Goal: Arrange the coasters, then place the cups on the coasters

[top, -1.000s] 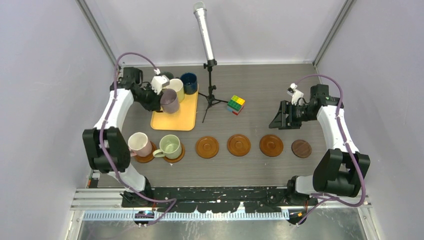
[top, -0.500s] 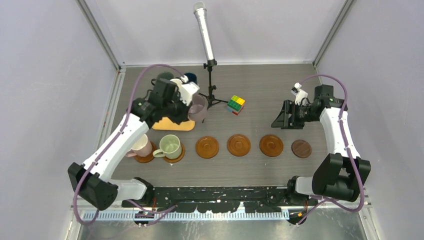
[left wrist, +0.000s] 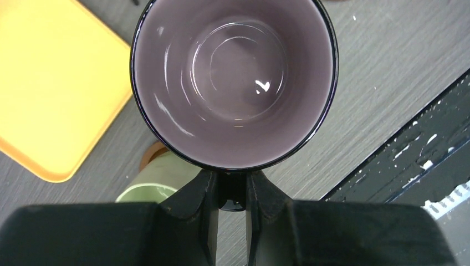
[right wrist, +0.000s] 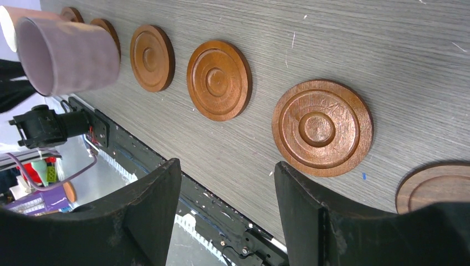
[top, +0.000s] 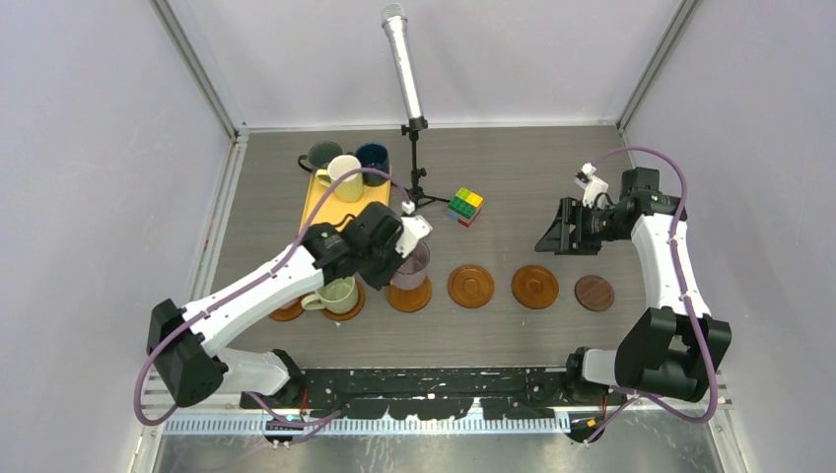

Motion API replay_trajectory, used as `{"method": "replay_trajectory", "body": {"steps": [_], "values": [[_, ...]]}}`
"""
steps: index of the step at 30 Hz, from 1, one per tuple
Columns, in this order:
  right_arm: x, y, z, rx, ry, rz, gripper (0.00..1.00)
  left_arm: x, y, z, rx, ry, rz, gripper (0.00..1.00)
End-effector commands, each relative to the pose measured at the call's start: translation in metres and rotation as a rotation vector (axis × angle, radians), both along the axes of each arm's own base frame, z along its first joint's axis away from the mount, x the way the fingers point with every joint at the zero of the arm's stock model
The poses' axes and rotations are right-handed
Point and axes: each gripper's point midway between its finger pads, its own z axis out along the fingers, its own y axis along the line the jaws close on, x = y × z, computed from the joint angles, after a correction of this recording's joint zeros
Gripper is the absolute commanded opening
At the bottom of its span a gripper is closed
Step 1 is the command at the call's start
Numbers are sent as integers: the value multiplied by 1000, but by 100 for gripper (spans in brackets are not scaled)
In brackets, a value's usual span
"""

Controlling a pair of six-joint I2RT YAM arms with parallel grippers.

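Note:
I should next lower the mauve cup [top: 411, 264] with my left gripper until the cup's base rests on the bare third coaster, because the cup hangs upright above it. Then I should let go of the cup's handle.
My left gripper [top: 399, 258] [left wrist: 233, 185] is shut on the handle of a mauve cup [top: 411, 264] [left wrist: 233, 83] [right wrist: 69, 52], held upright in the air over the third coaster [top: 409, 300] [right wrist: 151, 57]. A pale green cup [top: 335, 293] [left wrist: 155, 177] stands on the second coaster [top: 352, 305]. Beside it, the leftmost coaster [top: 287, 313] shows partly under my left arm. To the right lie bare coasters [top: 471, 286], [top: 535, 286] and a smaller dark one [top: 594, 293]. Cream [top: 345, 177], dark grey-green [top: 323, 155] and navy [top: 373, 158] cups stand at the tray's far end. My right gripper [top: 554, 232] [right wrist: 227, 166] hangs open and empty behind the coaster row.
An orange-yellow tray [top: 330, 212] [left wrist: 50, 88] lies at the back left. A microphone on a tripod stand [top: 414, 128] rises at the back middle, with a multicoloured cube [top: 465, 207] to its right. The black rail [top: 434, 379] runs along the table's near edge.
My left arm has carried the mauve cup from the tray forward and to the right, to above the coaster row. The right arm has barely moved.

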Motion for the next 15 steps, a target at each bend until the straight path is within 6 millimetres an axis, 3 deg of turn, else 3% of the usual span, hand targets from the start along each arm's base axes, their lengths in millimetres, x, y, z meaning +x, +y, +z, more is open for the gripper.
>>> {"method": "replay_trajectory", "body": {"steps": [1, 15], "values": [[1, -1, 8, 0, -17, -9, 67, 9, -23, 2, -29, -88, -37, 0], [1, -1, 7, 1, -13, -12, 67, 12, -28, -36, 27, -87, -95, 0]]}}
